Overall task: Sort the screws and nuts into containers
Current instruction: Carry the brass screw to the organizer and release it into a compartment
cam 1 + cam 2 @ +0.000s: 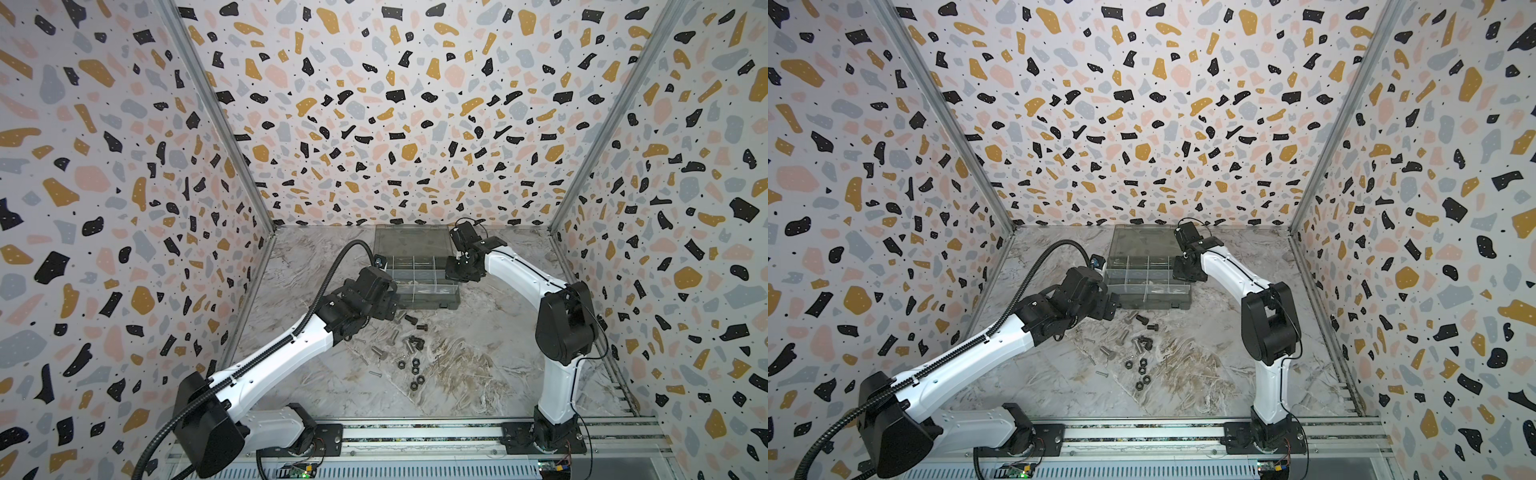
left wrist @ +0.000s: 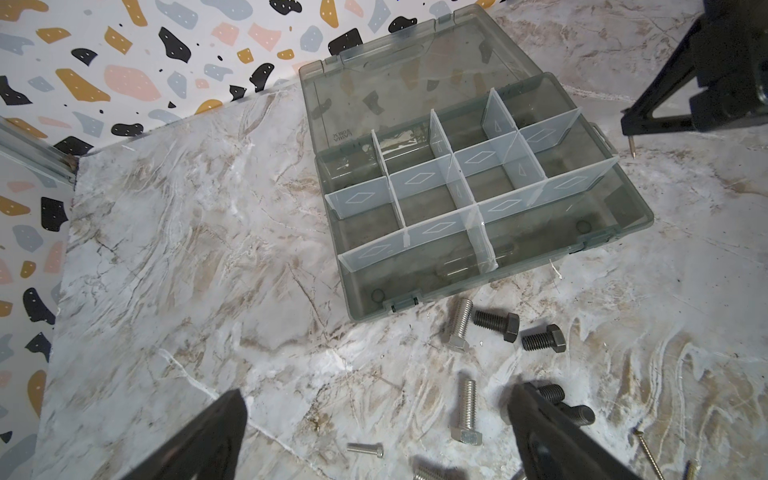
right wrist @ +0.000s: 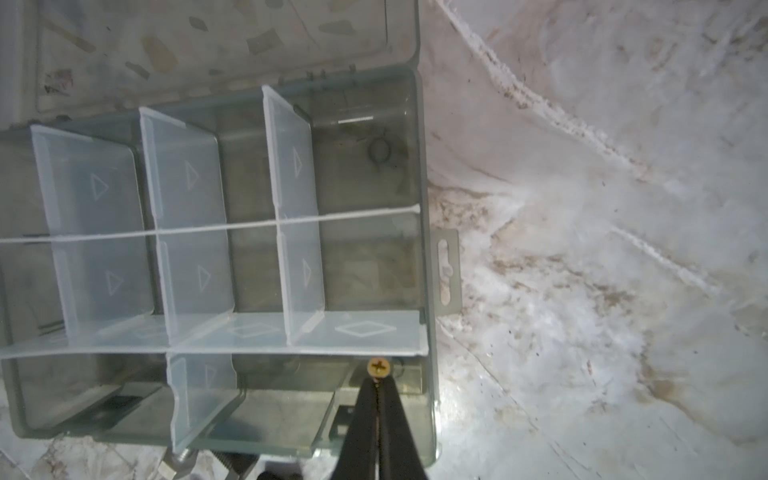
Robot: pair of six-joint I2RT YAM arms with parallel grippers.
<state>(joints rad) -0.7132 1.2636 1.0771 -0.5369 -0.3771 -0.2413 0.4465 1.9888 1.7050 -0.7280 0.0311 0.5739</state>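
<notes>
My right gripper moves outward and down next over the box's middle-row end section to release the brass-headed screw, since that empty section lies below and outward of it.
The containers are compartments of an open smoky-grey organiser box at the back of the table. My right gripper is shut on a thin brass-headed screw above the box's right end. Loose screws, silver and black, lie in front of the box. Black nuts sit nearer the front. My left gripper hangs open and empty above the left part of the screw pile.
The box's lid lies flat behind it, against the patterned back wall. A small silver screw and a silver bolt lie between my left fingers' tips. Side walls close in the marble table.
</notes>
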